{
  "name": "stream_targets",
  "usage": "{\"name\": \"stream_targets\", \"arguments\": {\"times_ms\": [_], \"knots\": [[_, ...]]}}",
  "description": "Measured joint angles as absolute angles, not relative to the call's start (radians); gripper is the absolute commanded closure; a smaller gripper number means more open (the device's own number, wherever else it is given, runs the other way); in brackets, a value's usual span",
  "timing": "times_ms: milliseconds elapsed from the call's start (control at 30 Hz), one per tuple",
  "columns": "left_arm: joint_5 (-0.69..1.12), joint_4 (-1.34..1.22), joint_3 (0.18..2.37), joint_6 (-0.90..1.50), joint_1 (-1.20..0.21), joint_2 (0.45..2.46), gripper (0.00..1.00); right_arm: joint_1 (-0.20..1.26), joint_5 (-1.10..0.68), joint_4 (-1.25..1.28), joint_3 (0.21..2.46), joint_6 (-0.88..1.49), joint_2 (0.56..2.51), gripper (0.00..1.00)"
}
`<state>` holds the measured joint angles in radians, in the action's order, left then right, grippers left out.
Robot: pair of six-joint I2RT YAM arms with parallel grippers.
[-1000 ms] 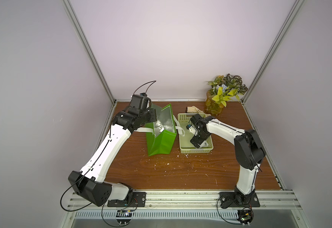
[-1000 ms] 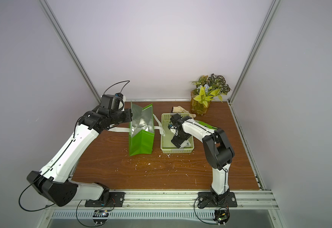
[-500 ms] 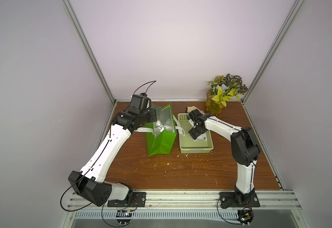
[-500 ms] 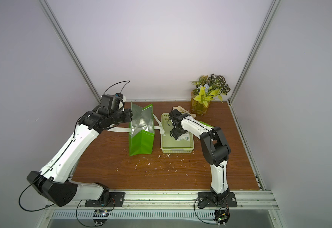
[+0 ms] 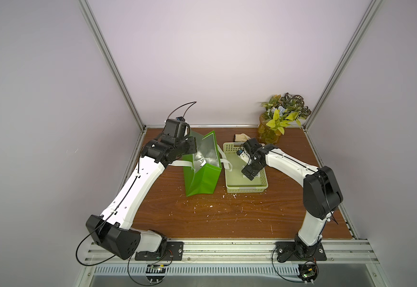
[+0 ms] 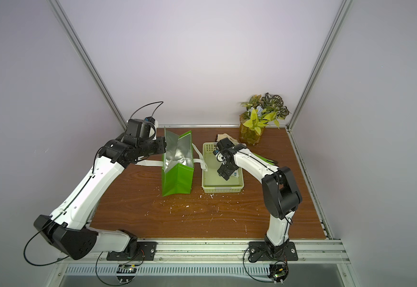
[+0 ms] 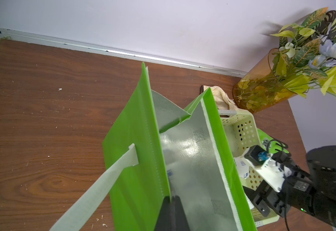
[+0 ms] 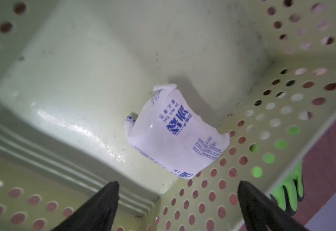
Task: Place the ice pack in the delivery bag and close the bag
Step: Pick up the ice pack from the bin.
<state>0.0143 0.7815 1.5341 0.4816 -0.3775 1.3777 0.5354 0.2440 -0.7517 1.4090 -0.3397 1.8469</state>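
Observation:
I need to lower my open right gripper next until its fingers straddle the ice pack's printed middle (image 8: 177, 129) and then close it, because the pack lies below in the basket (image 8: 263, 120).
The delivery bag (image 5: 203, 174) (image 6: 177, 175) (image 7: 135, 164) stands upright on the wooden table, bright green, its mouth open on the silver lining. My left gripper (image 7: 171, 198) (image 5: 193, 147) is shut on the rim of the bag's left wall. The ice pack (image 8: 175, 136) (image 6: 235, 174) (image 7: 241, 170), a white pouch with blue print, lies in the pale green perforated basket (image 5: 247, 190) (image 8: 263, 120) against its right wall. My right gripper (image 8: 178, 184) (image 5: 248, 173) hangs open inside the basket just above the pack, touching nothing.
An amber vase of leaves (image 5: 269, 131) stands at the back right, with a beige cloth (image 5: 241, 136) beside it. A green glove (image 6: 267, 160) (image 8: 287, 192) lies right of the basket. The bag's white strap handles (image 5: 182, 163) hang out sideways. White crumbs dot the table's front.
My right wrist drew back toward the basket's far end, then came forward again over the ice pack, jaws wide throughout. The left arm and the bag have not moved.

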Motion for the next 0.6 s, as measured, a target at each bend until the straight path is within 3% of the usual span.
{"name": "stream_targets", "arguments": {"times_ms": [400,600], "knots": [[0.015,0.781,1.534,0.482,-0.377,1.382,1.00,0.535,0.253,-0.712,1.434,-0.624,1.945,0.05],[0.015,0.781,1.534,0.482,-0.377,1.382,1.00,0.521,0.223,-0.708,1.507,-0.675,2.039,0.25]]}}
